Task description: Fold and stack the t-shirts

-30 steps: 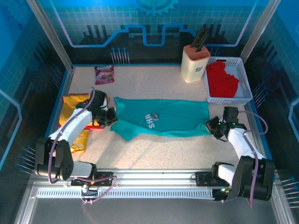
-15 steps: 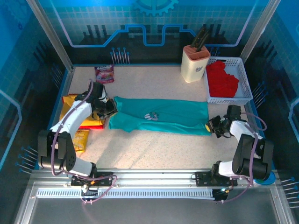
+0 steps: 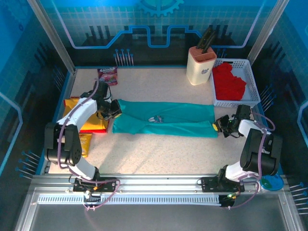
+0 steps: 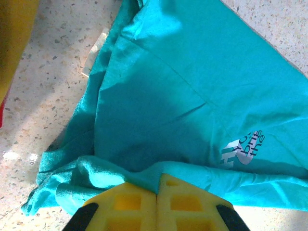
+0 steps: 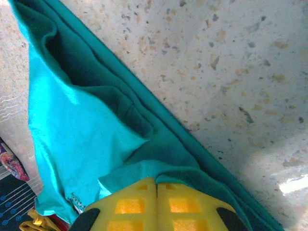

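Observation:
The pinched fold of cloth eases just outward with my left gripper toward the t-shirt's flat cloth (image 3: 126, 109) next and is released, since the t-shirt lies straight.
The teal t-shirt (image 3: 168, 120) lies as a long band folded lengthwise across the middle of the table, its white print (image 3: 156, 119) facing up. My left gripper (image 3: 115, 109) is shut on the shirt's left end; in the left wrist view the yellow fingers (image 4: 130, 202) pinch a fold of teal cloth (image 4: 192, 96). At the shirt's right end my right gripper (image 3: 219, 126) is shut too, its fingers (image 5: 187, 204) closed on a teal fold (image 5: 72, 130). A yellow t-shirt (image 3: 72, 105) lies under the left arm, with a red one (image 3: 95, 129) beneath it. Another red t-shirt (image 3: 228, 82) fills the basket.
The white basket (image 3: 253, 94) stands at the back right beside a beige knife block (image 3: 201, 65). A pink snack packet (image 3: 107, 76) lies at the back left, an orange one (image 3: 84, 144) near the left arm's base. Bare tabletop (image 3: 163, 154) stretches in front of the teal shirt.
Both grippers have moved away from the arm bases, carrying the teal shirt's near edge over. The shirt has gone from a wide, sagging shape to a narrower straight band.

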You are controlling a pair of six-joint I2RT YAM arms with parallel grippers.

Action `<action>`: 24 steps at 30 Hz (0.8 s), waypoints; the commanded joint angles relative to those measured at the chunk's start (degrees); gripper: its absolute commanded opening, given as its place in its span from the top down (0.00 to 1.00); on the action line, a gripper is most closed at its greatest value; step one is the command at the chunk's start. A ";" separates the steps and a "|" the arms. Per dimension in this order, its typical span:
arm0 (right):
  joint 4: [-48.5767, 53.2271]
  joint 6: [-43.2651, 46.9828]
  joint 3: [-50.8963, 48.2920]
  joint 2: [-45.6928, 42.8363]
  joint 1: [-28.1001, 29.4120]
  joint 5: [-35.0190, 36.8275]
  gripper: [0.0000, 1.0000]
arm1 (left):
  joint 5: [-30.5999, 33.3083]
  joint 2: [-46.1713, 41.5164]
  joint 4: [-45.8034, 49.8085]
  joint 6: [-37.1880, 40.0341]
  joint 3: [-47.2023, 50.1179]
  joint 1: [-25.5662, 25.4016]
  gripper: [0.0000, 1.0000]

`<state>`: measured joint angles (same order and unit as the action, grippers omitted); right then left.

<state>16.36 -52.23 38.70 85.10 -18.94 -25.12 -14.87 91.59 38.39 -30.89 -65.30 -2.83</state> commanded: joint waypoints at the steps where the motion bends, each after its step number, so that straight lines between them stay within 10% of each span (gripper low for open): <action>1: -1.43 0.33 0.77 1.41 -0.95 -0.98 1.00 | -0.42 1.31 -0.05 1.45 -2.39 0.81 1.00; 13: -7.50 -0.98 0.42 5.40 -1.28 -2.78 0.91 | 0.92 9.14 -0.73 2.63 -7.55 1.50 0.98; 17: -8.28 -0.97 -0.11 4.64 -1.28 -3.69 0.70 | 1.90 12.46 0.08 3.92 -10.50 2.29 0.64; 21: -5.61 1.00 -0.35 0.81 -1.32 -3.14 0.27 | 1.06 11.02 2.22 4.49 -11.52 2.57 0.51; 24: -3.08 3.33 -0.86 -2.49 -1.32 -2.12 0.12 | -1.03 6.14 2.35 3.46 -8.17 2.48 0.47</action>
<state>9.98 -51.46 38.57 85.47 -19.44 -28.10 -13.93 102.69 38.65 -27.57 -74.83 -0.58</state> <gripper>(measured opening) 0.857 0.526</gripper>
